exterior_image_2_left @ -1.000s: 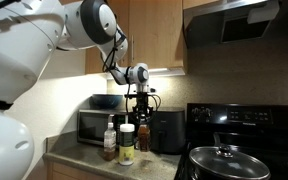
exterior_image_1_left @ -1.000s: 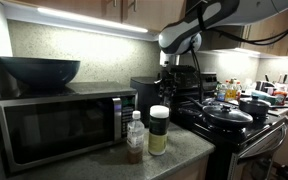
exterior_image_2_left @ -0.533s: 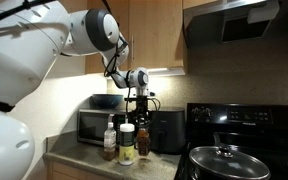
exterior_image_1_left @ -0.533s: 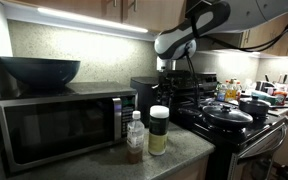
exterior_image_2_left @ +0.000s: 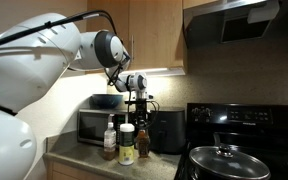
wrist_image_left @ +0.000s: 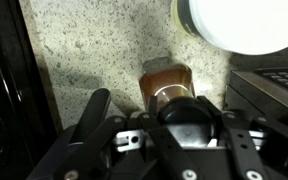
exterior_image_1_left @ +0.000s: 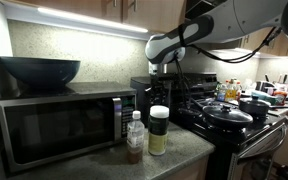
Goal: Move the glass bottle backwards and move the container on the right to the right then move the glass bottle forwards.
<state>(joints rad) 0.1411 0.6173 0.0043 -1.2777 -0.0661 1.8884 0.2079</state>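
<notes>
The bottle in my gripper already stands on the counter by the black appliance, away from the close white lid. The gripper should release it next and then rise.
The glass bottle (wrist_image_left: 168, 80) shows amber-brown from above in the wrist view, its dark cap between my fingers. My gripper (wrist_image_left: 189, 112) is shut on that cap. In an exterior view the gripper (exterior_image_2_left: 139, 120) hangs straight down onto the dark bottle (exterior_image_2_left: 143, 140), which stands on the counter. The container (exterior_image_2_left: 127, 143), a pale jar with a wide white lid (wrist_image_left: 239, 25), stands just in front of the bottle, apart from my fingers. From the opposite side the container (exterior_image_1_left: 159, 130) is plain, but the bottle is lost against the black appliance behind it.
A clear bottle with a white cap (exterior_image_1_left: 134, 137) stands beside the container. A microwave (exterior_image_1_left: 59, 125) with a dark bowl (exterior_image_1_left: 39, 70) on top is close by. A black appliance (exterior_image_2_left: 167, 130) and a stove with pots (exterior_image_1_left: 229, 115) flank the spot.
My arm and wrist have shifted back toward the wall, leftward in an exterior view. The gripper stays shut; the jar and clear bottle have not moved.
</notes>
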